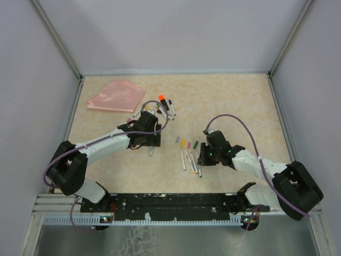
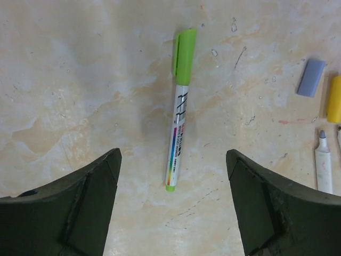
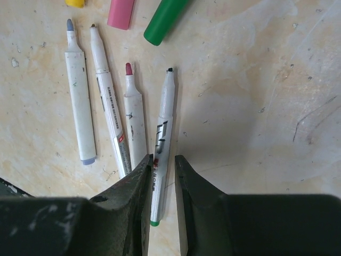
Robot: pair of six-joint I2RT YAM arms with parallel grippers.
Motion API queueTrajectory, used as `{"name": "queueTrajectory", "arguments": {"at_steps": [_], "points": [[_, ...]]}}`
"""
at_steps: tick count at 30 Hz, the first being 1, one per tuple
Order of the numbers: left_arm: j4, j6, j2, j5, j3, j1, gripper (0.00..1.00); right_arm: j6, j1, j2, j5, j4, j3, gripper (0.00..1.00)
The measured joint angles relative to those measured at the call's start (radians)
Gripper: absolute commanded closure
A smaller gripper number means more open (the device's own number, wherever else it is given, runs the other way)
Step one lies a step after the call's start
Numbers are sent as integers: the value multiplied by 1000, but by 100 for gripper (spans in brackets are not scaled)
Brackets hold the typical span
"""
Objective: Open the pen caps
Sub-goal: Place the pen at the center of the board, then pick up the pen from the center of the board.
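The light green cap is still on the pen, so before I pull it off, I need to lower my left gripper with its fingers on both sides of the capped pen's white body [image 1: 152,150] [image 2: 177,132], short of that cap.
My left gripper [image 2: 173,157] is open and hovers over a capped pen [image 2: 178,128] with a light green cap [image 2: 184,50] lying on the table. My right gripper [image 3: 163,160] is low over a row of uncapped pens, its jaws narrowly open astride a green-ended uncapped pen [image 3: 164,120] that lies on the table. Loose caps lie above that row: green [image 3: 165,21], pink [image 3: 121,13] and yellow [image 3: 75,2]. In the top view the left gripper [image 1: 145,136] and the right gripper [image 1: 204,157] flank the loose caps [image 1: 186,143]. More capped pens [image 1: 164,105] lie farther back.
A pink flat pouch [image 1: 117,96] lies at the back left. Three other uncapped pens [image 3: 109,106] lie left of the right gripper. A grey cap [image 2: 310,77] and a yellow cap [image 2: 334,98] lie right of the left gripper. Walls close in the table.
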Motion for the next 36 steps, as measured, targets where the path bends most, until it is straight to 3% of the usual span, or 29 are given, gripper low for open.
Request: {"name": "queueTrajectory", "arguments": {"at_steps": [19, 32, 36], "points": [[-85, 21, 196, 15, 119, 3, 44, -8, 0, -212, 23, -76, 27, 77], [-101, 32, 241, 16, 139, 4, 68, -3, 0, -394, 29, -54, 46, 77], [-103, 33, 245, 15, 143, 4, 78, 3, 0, -424, 21, -22, 46, 72]]}}
